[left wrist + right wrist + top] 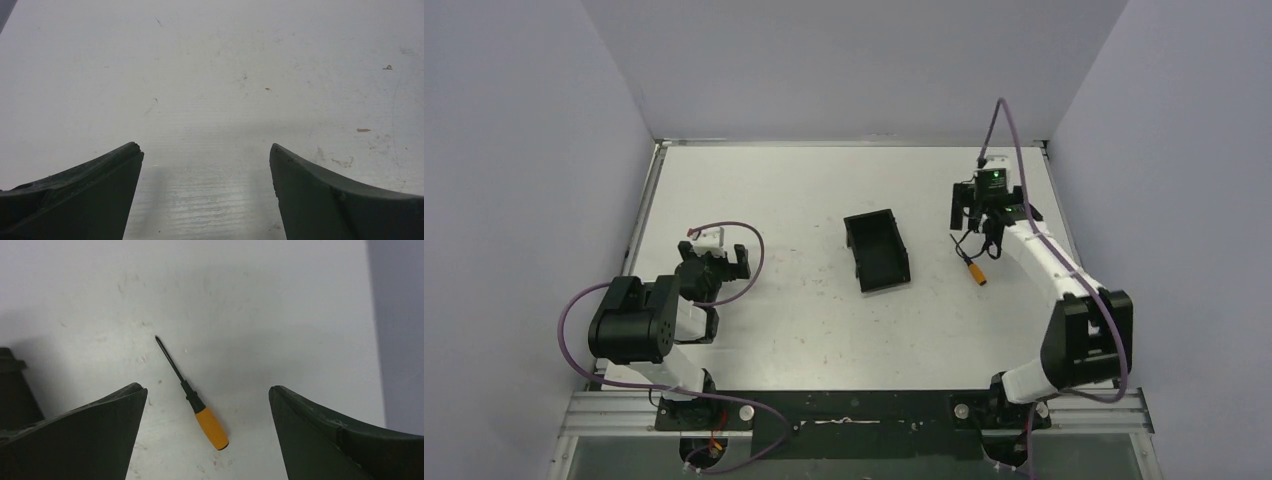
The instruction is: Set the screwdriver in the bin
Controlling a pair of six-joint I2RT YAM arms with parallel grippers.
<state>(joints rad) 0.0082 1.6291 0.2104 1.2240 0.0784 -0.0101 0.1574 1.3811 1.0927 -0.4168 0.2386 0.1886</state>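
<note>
I should keep my right gripper open next and move it down and back onto the black collar by the orange handle (965,257) (195,400).
The screwdriver (975,272) lies flat on the white table, right of the bin (876,250), a small black open tray at the table's middle. In the right wrist view the screwdriver (210,426) has its orange handle toward me and its thin dark shaft pointing away to the left. My right gripper (992,225) is open and empty above the table, and the screwdriver lies between its fingers (100,430) in the right wrist view. My left gripper (714,262) is open and empty at the left, over bare table (210,100).
Grey walls close off the table on the left, back and right. Purple cables (1014,140) loop off both arms. A dark edge (11,385) shows at the left of the right wrist view, likely the bin's corner.
</note>
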